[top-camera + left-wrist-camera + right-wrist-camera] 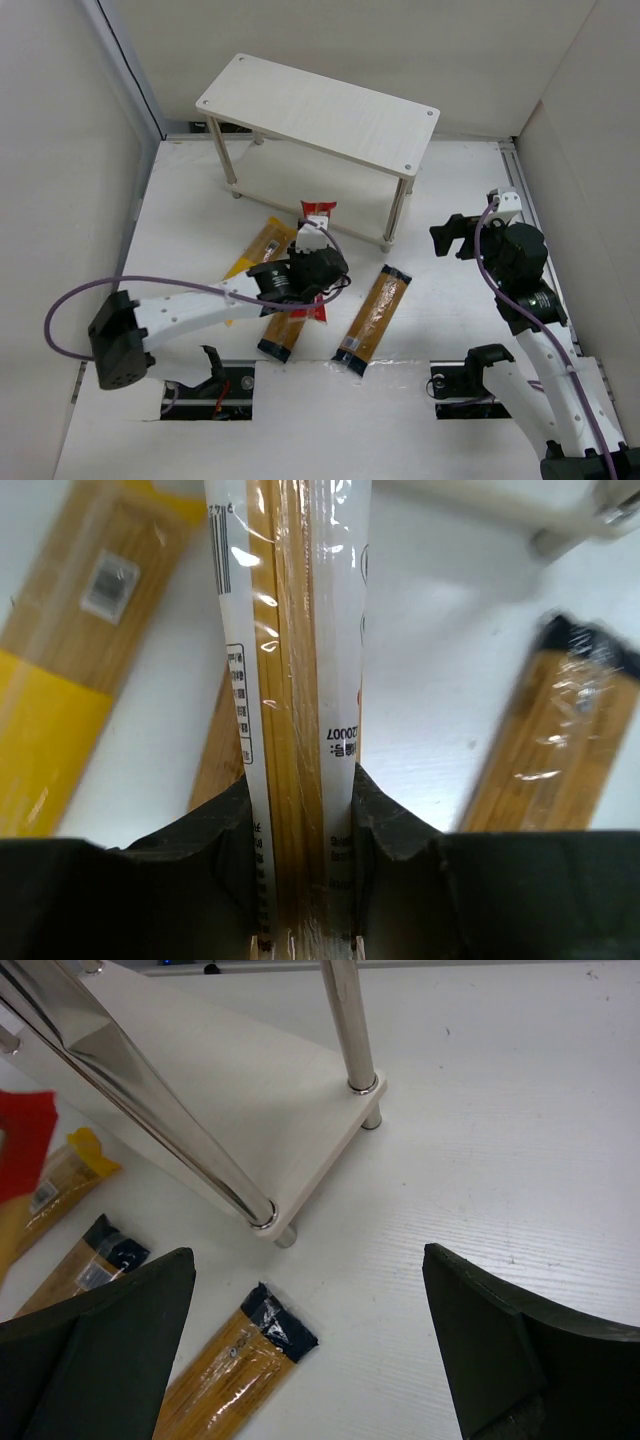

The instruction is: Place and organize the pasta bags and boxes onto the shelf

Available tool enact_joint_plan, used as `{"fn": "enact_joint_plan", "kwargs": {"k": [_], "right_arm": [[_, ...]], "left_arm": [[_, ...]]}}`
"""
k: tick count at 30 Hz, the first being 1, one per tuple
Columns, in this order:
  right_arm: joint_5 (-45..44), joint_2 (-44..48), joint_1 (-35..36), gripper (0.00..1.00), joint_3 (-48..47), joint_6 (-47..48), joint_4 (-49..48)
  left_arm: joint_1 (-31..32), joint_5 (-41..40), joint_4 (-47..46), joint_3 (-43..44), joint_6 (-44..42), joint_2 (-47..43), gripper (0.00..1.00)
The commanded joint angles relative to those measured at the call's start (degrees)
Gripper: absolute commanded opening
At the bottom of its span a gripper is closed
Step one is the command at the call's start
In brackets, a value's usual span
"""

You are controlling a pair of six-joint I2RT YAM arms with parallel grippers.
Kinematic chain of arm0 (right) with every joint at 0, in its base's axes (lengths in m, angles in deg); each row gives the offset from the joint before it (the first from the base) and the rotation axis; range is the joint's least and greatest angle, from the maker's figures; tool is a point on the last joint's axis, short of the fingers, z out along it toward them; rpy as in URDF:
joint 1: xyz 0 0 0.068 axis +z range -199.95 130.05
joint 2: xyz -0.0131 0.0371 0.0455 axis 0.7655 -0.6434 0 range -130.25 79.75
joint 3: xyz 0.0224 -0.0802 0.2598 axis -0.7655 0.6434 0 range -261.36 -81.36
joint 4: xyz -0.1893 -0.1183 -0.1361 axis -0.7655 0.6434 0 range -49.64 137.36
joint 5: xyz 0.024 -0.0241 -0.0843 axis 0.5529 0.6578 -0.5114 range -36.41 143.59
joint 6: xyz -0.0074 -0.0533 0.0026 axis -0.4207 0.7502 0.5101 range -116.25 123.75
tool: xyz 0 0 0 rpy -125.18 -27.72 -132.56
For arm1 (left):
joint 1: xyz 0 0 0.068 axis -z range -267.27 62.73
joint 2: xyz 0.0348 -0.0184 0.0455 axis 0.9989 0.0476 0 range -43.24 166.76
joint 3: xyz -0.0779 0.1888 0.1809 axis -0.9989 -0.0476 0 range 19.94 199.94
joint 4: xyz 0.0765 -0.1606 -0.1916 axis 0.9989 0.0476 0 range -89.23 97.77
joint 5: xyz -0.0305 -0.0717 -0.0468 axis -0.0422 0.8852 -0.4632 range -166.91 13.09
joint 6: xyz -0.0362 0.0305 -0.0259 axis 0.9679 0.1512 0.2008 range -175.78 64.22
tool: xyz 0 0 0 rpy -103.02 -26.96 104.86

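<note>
The pack in my left gripper goes outward, to the right in the top view, onto the lower board's bare end [364, 206] next, and the gripper releases it.
My left gripper [322, 262] [300, 780] is shut on a long red-and-white pasta pack [318, 213] [300, 630], both fingers pressed on its sides near the middle, just in front of the shelf [320, 110]. A yellow bag [262, 245] [55, 690] lies to its left. One clear spaghetti bag with dark ends [375, 318] [560, 740] [235, 1370] lies to its right. A second clear bag [280, 338] [85, 1265] lies partly under the arm. My right gripper [455, 235] [308, 1253] hangs open and empty above the table at the right.
The shelf's lower board [230, 1090] and its metal legs [345, 1020] stand close to the front-left of my right gripper. White walls enclose the table on three sides. Two cut-outs with cables [210, 385] sit at the near edge by the arm bases.
</note>
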Motion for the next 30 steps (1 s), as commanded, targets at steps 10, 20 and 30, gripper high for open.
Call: {"fn": "enact_joint_plan", "kwargs": {"k": [10, 20, 30], "right_arm": [[-1.88, -0.56, 0.52, 1.00, -2.00, 0.13, -1.59], [-2.42, -2.40, 0.52, 1.00, -2.00, 0.14, -1.59], [-2.94, -2.40, 0.52, 1.00, -2.53, 0.14, -1.07]], "left_arm": [[-15.50, 13.27, -44.82, -4.58, -30.76, -2.39, 0.00], [-20.63, 28.76, -59.25, 6.40, -40.70, 15.96, 0.00], [-22.48, 26.95, -43.91, 23.73, -35.97, 25.93, 0.72]]}}
